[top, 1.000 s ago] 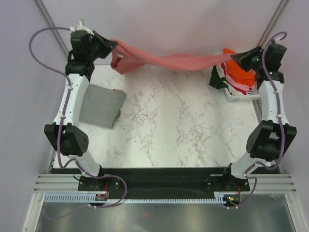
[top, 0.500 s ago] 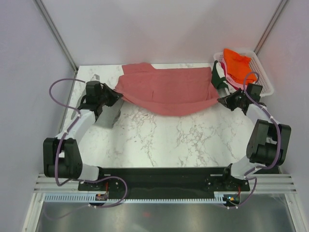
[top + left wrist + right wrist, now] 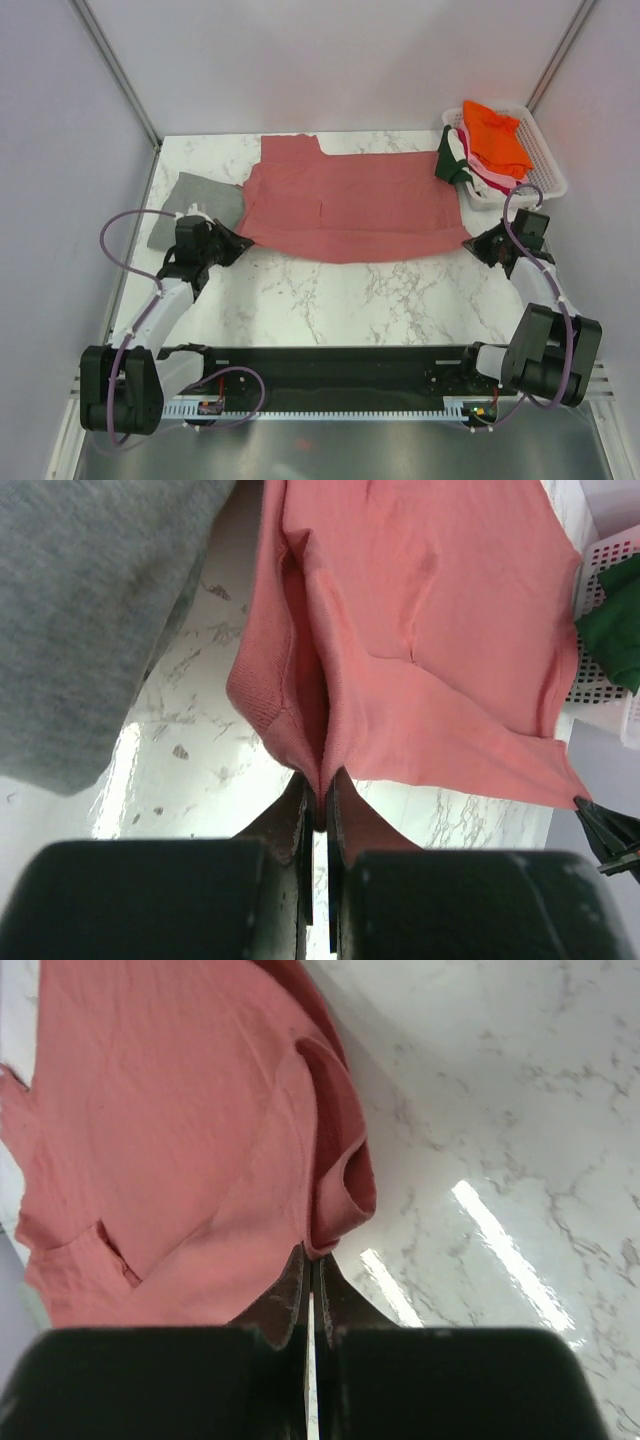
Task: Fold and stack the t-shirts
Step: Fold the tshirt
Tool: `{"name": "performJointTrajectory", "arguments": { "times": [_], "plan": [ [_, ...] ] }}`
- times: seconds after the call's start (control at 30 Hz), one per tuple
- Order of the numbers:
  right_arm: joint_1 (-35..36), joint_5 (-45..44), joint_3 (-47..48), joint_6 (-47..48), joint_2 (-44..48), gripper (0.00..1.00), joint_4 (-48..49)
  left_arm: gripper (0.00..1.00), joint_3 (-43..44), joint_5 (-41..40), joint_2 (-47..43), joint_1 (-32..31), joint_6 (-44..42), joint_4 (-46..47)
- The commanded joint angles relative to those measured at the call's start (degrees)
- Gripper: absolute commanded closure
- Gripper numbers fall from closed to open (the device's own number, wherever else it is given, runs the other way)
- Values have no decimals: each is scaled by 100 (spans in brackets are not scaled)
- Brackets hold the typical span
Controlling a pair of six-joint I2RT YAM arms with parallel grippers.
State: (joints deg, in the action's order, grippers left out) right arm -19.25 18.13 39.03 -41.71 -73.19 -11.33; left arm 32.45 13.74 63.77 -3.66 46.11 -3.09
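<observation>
The salmon-pink shirt's near corner in my left gripper will come back toward my base next, as empty marble lies in front of the shirt's raised edge.
A salmon-pink t-shirt (image 3: pixel 350 205) lies spread across the back half of the marble table. My left gripper (image 3: pixel 236 240) is shut on its near left corner, the cloth (image 3: pixel 400 630) pinched between the jaws (image 3: pixel 320 800). On the right, my right gripper (image 3: pixel 474 242) is shut on the near right corner, where the hem (image 3: pixel 200 1140) curls into the jaws (image 3: pixel 310 1260). A folded grey t-shirt (image 3: pixel 195 205) lies at the left edge, beside the pink one (image 3: pixel 80 620). More t-shirts, orange (image 3: pixel 495 135), pink and dark green (image 3: pixel 450 160), are piled in the basket.
A white slatted basket (image 3: pixel 545 160) stands at the back right corner, its clothes spilling over the left side. Bare marble (image 3: pixel 370 290) stretches from the pink shirt's front edge to the arm bases. Walls close in on three sides.
Both grippers have come down and toward the near edge, from holding the pink shirt stretched high at the back to laying it flat on the table. The grey shirt is still uncovered.
</observation>
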Motion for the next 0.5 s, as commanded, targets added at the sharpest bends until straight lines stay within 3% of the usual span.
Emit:
{"name": "performJointTrajectory", "arguments": {
  "times": [0.0,0.47],
  "plan": [
    [-62,-485,-237,313,305,100,-308,98,-291,-73,-391,6,-128,-121],
    [-132,-1075,-1055,409,1544,100,-958,98,-1328,-441,-1542,-3,223,-578]
  ]
}}
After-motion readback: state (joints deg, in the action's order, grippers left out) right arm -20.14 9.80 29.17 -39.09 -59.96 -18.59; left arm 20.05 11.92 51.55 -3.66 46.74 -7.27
